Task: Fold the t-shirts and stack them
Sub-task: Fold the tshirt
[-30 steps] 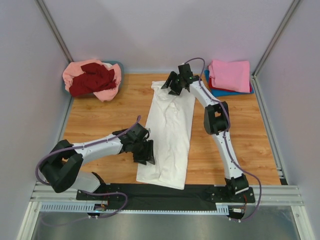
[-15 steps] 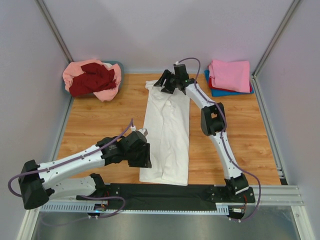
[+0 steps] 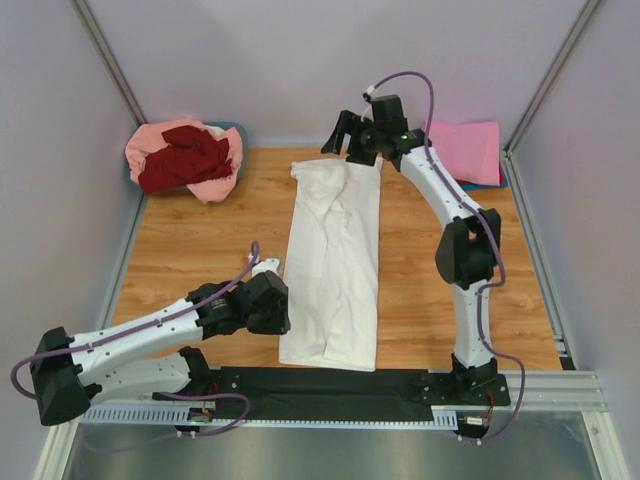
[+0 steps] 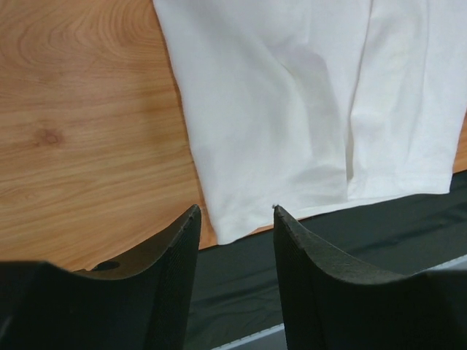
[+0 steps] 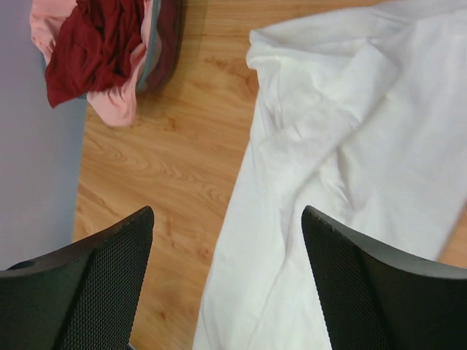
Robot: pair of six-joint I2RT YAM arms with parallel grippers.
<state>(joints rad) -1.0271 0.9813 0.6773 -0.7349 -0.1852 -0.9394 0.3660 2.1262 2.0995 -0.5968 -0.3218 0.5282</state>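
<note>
My right gripper comes back from the t-shirt's far end next and lowers onto the t-shirt's free near corner (image 3: pixel 371 365), since my left gripper already stands beside the other.
The off-white t-shirt (image 3: pixel 333 260) lies folded into a long strip down the middle of the table; no black graphic shows. It also shows in the left wrist view (image 4: pixel 314 102) and the right wrist view (image 5: pixel 350 168). My left gripper (image 3: pixel 277 308) is open and empty, just left of the strip's near corner (image 4: pixel 233 219). My right gripper (image 3: pixel 345 135) is open and empty, raised above the strip's far end. Salmon-pink (image 3: pixel 216 178) and dark red (image 3: pixel 185 160) shirts are heaped at the far left. A folded bright pink shirt (image 3: pixel 470 150) tops the far-right stack.
The grey-blue tub (image 5: pixel 155 45) holds the heap at the far left. A black mat (image 3: pixel 320 382) runs along the table's near edge, under the strip's end. Grey walls close in the table on three sides.
My right gripper has let go of the shirt's far end and lifted up and back. My left gripper has drawn back left off the shirt's near edge. The shirt lies straighter.
</note>
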